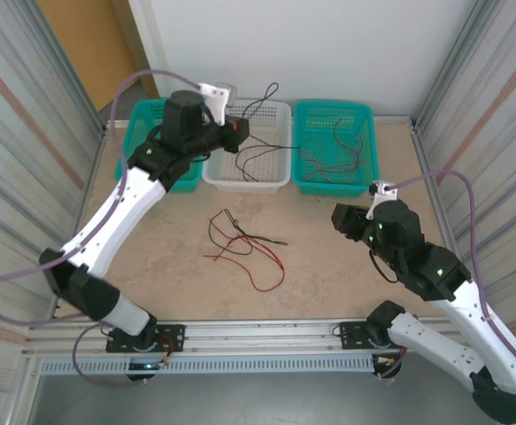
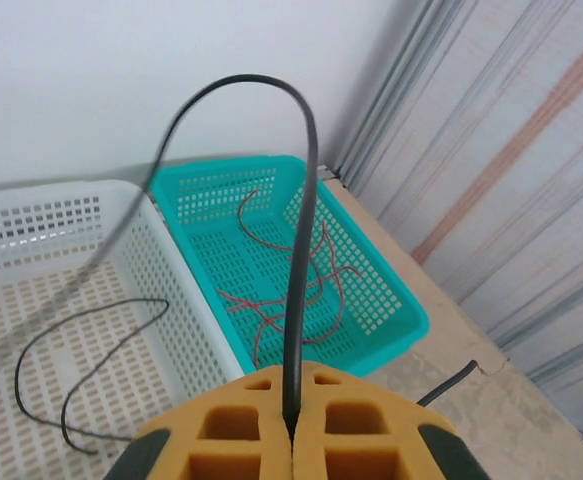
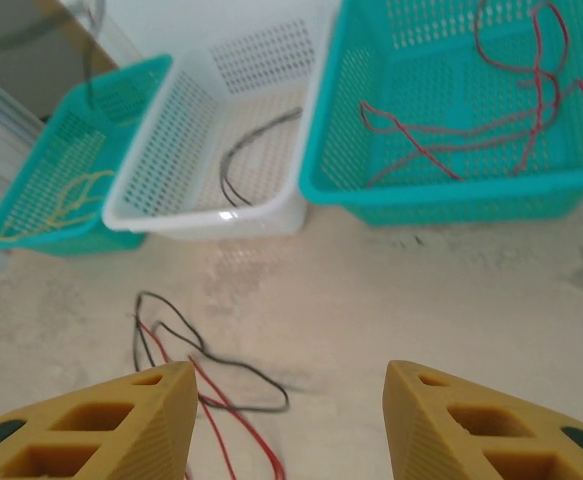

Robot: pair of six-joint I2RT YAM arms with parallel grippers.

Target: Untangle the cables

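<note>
My left gripper is above the white basket's bottom, which already holds another black cable, so it will move down toward the basket's bottom and release the black cable.
My left gripper (image 1: pixel 233 131) hovers over the white basket (image 1: pixel 249 180), shut on a black cable (image 2: pixel 301 250) that arches up from between the yellow pads (image 2: pixel 351 430). Another black cable (image 3: pixel 246 150) lies inside that basket. A loose tangle of red and black cables (image 1: pixel 244 248) lies on the table's middle. My right gripper (image 1: pixel 342 217) is at the right, above the table, open and holding nothing. In its wrist view the tangle (image 3: pixel 201 370) lies just ahead of its left finger.
Three baskets line the back edge. The teal one on the right (image 1: pixel 337 184) holds red cables (image 1: pixel 333 159). The teal one on the left (image 3: pixel 31 240) holds yellow cables (image 3: pixel 76 195). Corrugated walls close both sides.
</note>
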